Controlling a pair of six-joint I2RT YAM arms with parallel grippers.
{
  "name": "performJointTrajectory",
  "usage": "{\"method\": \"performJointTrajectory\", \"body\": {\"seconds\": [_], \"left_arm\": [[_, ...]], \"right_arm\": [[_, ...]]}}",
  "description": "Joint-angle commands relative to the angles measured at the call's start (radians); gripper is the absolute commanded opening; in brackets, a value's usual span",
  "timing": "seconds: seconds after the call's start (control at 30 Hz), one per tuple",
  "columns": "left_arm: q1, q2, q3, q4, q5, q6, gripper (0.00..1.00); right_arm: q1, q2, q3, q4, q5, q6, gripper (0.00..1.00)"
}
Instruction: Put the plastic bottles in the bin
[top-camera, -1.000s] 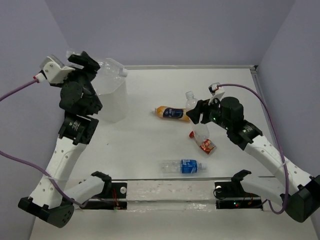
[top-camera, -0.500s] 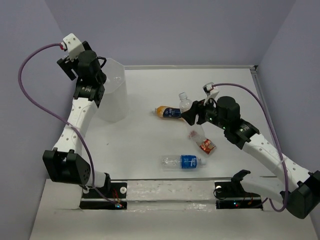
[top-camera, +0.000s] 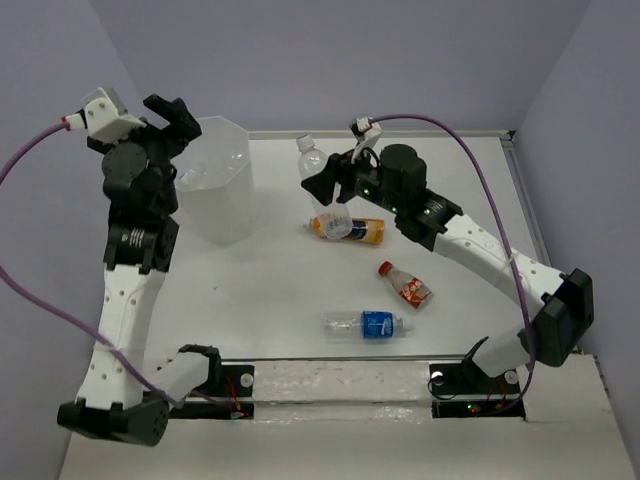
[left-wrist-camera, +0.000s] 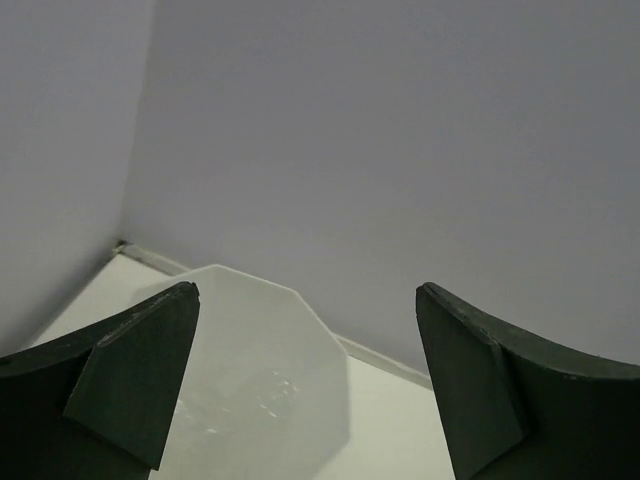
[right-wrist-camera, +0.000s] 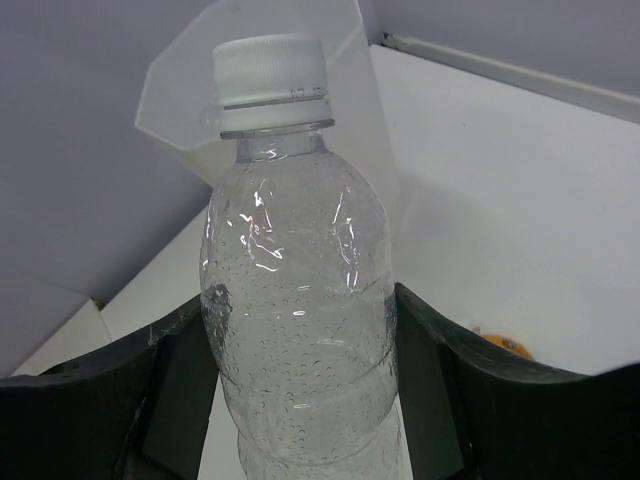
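Observation:
The right gripper needs to rise over the bin's opening (top-camera: 218, 155) (right-wrist-camera: 186, 95) next, to its left in the top view, because the bottle still hangs outside the bin's rim.
The translucent white octagonal bin (top-camera: 218, 180) stands at the far left of the table; it also shows in the left wrist view (left-wrist-camera: 262, 385) and the right wrist view (right-wrist-camera: 270, 90). My right gripper (top-camera: 322, 180) is shut on a clear unlabelled bottle (top-camera: 313, 162) with a white cap (right-wrist-camera: 270, 68), held in the air right of the bin. My left gripper (top-camera: 168, 118) is open and empty, raised by the bin's left rim. On the table lie an orange bottle (top-camera: 350, 229), a red-labelled bottle (top-camera: 405, 284) and a blue-labelled bottle (top-camera: 367, 325).
Purple walls close in the table at the back and both sides. A transparent strip with the arm mounts (top-camera: 340, 385) runs along the near edge. The right arm's cable (top-camera: 470, 170) loops above the table.
My right gripper has carried the clear bottle up and left, from beside the red-labelled bottle toward the bin. My left gripper has let go of a bottle at the bin and now stands open.

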Motion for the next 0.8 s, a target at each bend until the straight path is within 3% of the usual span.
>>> {"method": "performJointTrajectory", "body": {"seconds": [0.0,0.2,0.37,0.57,0.77], "left_arm": [[-0.005,-0.226,-0.167,-0.058,0.362,-0.132,0.99],[-0.005,-0.465,-0.372,-0.225,0.453,-0.137,0.99],[-0.077,-0.600,-0.531,-0.341,0.500,-0.178,0.99],[-0.156,-0.665,-0.686,-0.388,0.562,-0.264,0.99],[-0.245,-0.690,-0.782,-0.338,0.599,-0.315,0.99]], "right_arm": [[0.041,0.116,0.202,0.129,0.053,0.014,0.47],[0.060,0.293,0.443,0.173,0.083,0.026,0.47],[0.069,0.539,0.777,0.189,0.104,0.012,0.46],[0.087,0.790,1.130,0.283,0.098,-0.047,0.45],[0.110,0.957,1.252,0.446,0.075,-0.084,0.44]]}}
